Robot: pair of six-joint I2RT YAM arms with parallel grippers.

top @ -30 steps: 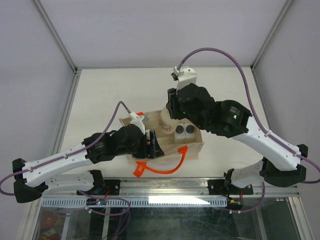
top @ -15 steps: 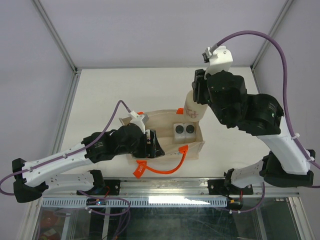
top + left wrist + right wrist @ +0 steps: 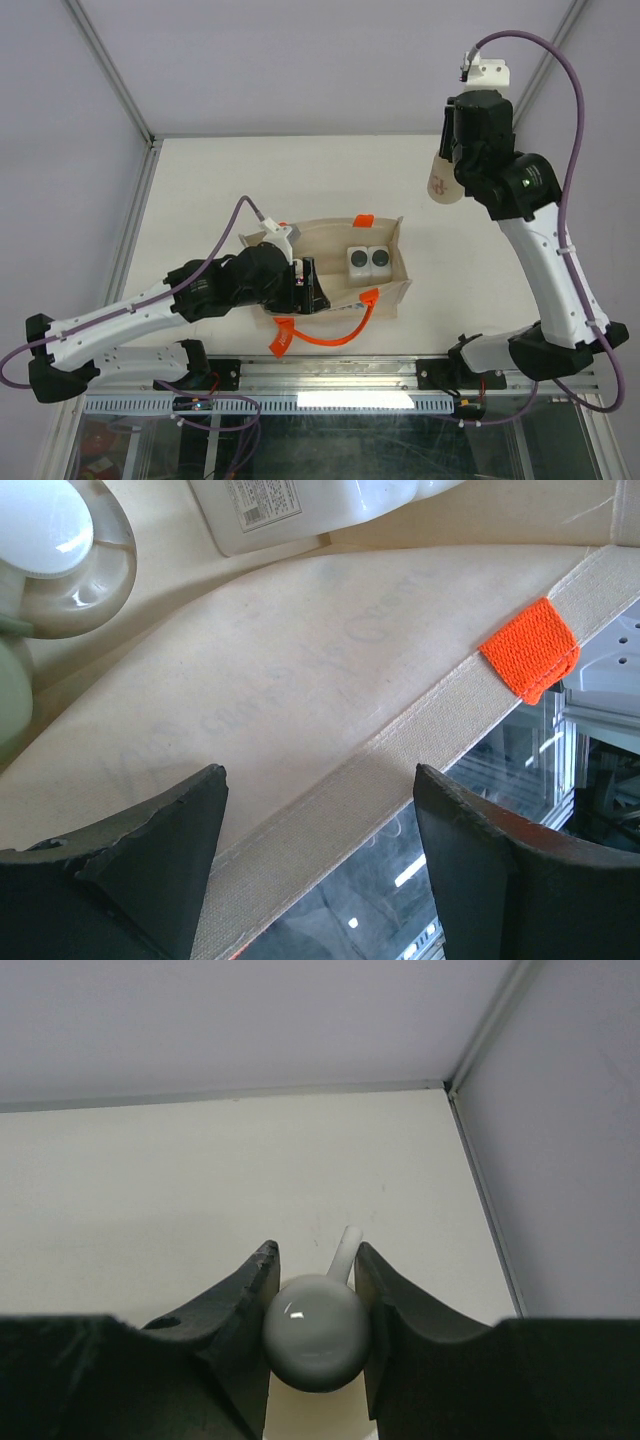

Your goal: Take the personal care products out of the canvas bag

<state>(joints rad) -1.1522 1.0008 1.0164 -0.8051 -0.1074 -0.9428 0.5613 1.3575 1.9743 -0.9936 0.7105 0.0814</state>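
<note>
The bare tabletop beside the bag is empty, so the right gripper should next go down toward that spot until the cream bottle stands, then release the bottle's cap.
The canvas bag (image 3: pixel 388 297) stands open at the table's near middle, and its beige inner wall (image 3: pixel 300 680) fills the left wrist view. Two white square dark-capped bottles (image 3: pixel 368 260) stand side by side inside it. My right gripper (image 3: pixel 452 160) hangs high over the far right of the table. It is shut on the round cap (image 3: pixel 316 1332) of the cream bottle with pink print (image 3: pixel 441 182), whose nozzle (image 3: pixel 346 1252) pokes out between the fingers. My left gripper (image 3: pixel 320 775) is open, its fingers either side of the bag's near rim band, not pinching it.
An orange handle (image 3: pixel 325 336) droops from the bag over the table's near edge. An orange tab (image 3: pixel 530 648) sits on the rim band. A white labelled bottle (image 3: pixel 270 510) and a round pale cap (image 3: pixel 45 525) lie inside the bag. Walls and frame posts close off the far right corner (image 3: pixel 447 1085).
My right arm has lifted the cream bottle out of the bag and carried it up towards the far right. The left gripper has stayed at the rim and widened a little.
</note>
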